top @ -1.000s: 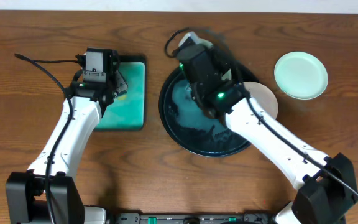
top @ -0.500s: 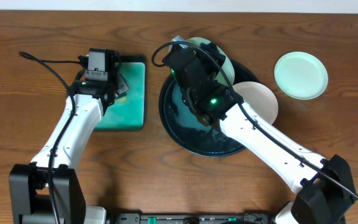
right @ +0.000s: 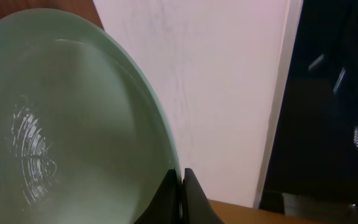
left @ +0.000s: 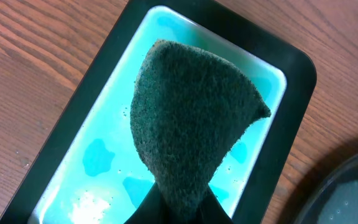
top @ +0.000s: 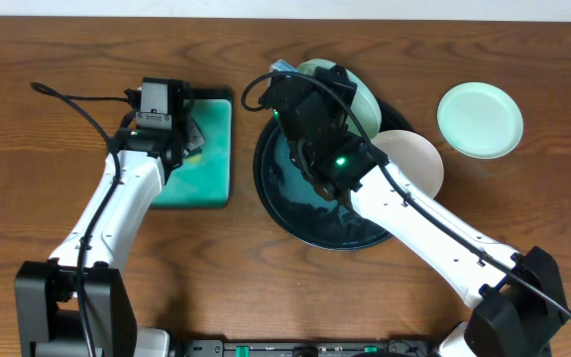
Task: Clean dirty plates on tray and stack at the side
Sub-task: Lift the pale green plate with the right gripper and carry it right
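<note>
The second mint-green plate already lies beside the tray. My right gripper should swing toward a second mint-green plate (top: 480, 120) next, level the plate it holds, then lower and release it on top.
My right gripper (right: 180, 177) is shut on the rim of a pale mint-green plate (right: 61, 118) and holds it tilted up above the far side of the big dark round tray (top: 284, 203); the plate shows in the overhead view (top: 357, 91) behind the arm. A white plate (top: 416, 159) lies on the tray's right side. A second mint-green plate (top: 480, 119) lies on the table to the right of the tray. My left gripper (left: 182, 208) is shut on a dark green sponge (left: 188, 118) above the green sponge tray (left: 92, 155).
The green rectangular sponge tray (top: 209, 159) sits left of the round tray and has wet patches on its teal surface. The wooden table (top: 266, 288) runs bare in front of both. A cable (top: 67, 97) trails from the left arm at the far left.
My right gripper has lifted the mint-green plate off the tray and tipped it up toward the tray's far side. The left arm has barely moved.
</note>
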{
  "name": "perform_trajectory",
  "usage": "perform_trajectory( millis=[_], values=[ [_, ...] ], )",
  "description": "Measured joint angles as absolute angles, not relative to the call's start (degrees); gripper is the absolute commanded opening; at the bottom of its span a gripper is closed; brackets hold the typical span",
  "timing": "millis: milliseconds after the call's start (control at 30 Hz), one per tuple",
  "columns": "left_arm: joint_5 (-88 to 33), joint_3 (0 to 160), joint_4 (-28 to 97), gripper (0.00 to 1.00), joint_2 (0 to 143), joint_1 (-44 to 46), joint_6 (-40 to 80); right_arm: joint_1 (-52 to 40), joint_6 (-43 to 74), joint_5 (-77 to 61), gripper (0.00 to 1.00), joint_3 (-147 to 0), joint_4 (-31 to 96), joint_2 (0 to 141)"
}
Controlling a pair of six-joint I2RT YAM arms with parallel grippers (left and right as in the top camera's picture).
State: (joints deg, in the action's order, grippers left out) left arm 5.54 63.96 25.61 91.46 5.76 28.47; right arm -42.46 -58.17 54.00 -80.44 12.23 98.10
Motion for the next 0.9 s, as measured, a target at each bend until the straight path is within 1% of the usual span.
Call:
perform_trajectory(
  millis=[300,433,533,633,900],
  values=[
    [5.56,63.96,25.61,0.07,91.46,5.76,28.47,-43.03,-65.78,54.39,0.01,-80.44,8.71,98.10],
    [5.54,63.94,25.58,0.07,91.46,5.76,28.47,-43.99,-66.54,54.43,0.01,-80.44,8.80,98.10],
    [5.56,63.94,25.52,0.07,91.46,5.76,28.47,-44.18,-63.55,52.16,0.01,-80.51,14.15,98.02],
    [5.54,63.77,25.52,0.07,91.46,5.76,28.47,-43.64,-58.02,48.42,0.01,-80.36,19.07,98.13],
    [5.56,63.42,25.50,0.07,91.48,5.76,28.47,-39.13,-40.21,44.31,0.01,-80.36,16.01,99.63]
  ],
)
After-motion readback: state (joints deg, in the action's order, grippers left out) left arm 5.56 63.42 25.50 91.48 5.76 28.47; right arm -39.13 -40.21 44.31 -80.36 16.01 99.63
